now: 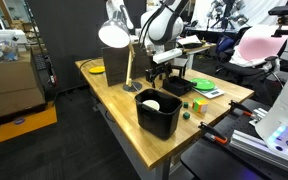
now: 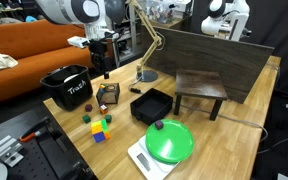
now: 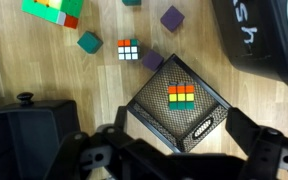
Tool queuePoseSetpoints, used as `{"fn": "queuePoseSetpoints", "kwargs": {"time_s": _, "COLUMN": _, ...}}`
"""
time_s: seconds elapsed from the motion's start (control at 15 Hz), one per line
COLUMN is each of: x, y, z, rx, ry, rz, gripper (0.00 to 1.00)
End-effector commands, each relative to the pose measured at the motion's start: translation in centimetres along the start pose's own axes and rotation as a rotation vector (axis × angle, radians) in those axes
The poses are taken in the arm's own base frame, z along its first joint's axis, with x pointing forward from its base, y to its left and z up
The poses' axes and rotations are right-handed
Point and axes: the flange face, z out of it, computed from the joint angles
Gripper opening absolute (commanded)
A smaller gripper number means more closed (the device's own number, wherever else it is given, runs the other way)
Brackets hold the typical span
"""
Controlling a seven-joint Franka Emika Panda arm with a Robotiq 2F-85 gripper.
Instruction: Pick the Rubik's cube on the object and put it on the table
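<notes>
I will move my gripper toward the middle of the stand next and lower it around the cube's sides, because the Rubik's cube (image 3: 181,97) is below it, square to its open fingers.
In the wrist view a Rubik's cube (image 3: 181,96) with orange, yellow and green rows lies on the object, a low black mesh stand (image 3: 154,105) set diagonally on the light wood table (image 3: 44,75). My gripper (image 3: 179,150) is open and empty. It hangs above the stand, with its two fingers at either side of the stand's near corner. In an exterior view the gripper (image 2: 102,68) hangs over the stand (image 2: 108,96), between the black bin and the lamp. In an exterior view the gripper (image 1: 162,62) is above the middle of the table (image 1: 109,95).
A second small Rubik's cube (image 3: 129,50), purple (image 3: 172,17) and teal (image 3: 89,41) blocks and a coloured brick stack (image 3: 54,8) lie near the stand. A deep black bin (image 2: 66,88), a black tray (image 2: 152,105), a green disc (image 2: 169,140) on a scale, a desk lamp (image 2: 149,50) and a small dark stool (image 2: 201,90) stand around it.
</notes>
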Motion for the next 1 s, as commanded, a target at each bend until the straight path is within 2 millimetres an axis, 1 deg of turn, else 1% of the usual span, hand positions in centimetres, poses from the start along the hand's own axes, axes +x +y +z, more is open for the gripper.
{"fn": "queuePoseSetpoints", "kwargs": {"time_s": 0.0, "x": 0.2, "y": -0.1, "z": 0.8, "rx": 0.010, "ry": 0.016, "rz": 0.005, "gripper": 1.00}}
{"fn": "queuePoseSetpoints", "kwargs": {"time_s": 0.2, "x": 0.5, "y": -0.2, "z": 1.7, "rx": 0.029, "ry": 0.021, "rz": 0.014, "gripper": 1.00}}
{"fn": "queuePoseSetpoints", "kwargs": {"time_s": 0.6, "x": 0.6, "y": -0.9, "z": 4.7, "rx": 0.051, "ry": -0.014, "rz": 0.035, "gripper": 1.00}}
{"fn": "queuePoseSetpoints", "kwargs": {"time_s": 0.93, "x": 0.5, "y": -0.9, "z": 6.2, "rx": 0.055, "ry": -0.043, "rz": 0.047, "gripper": 1.00}}
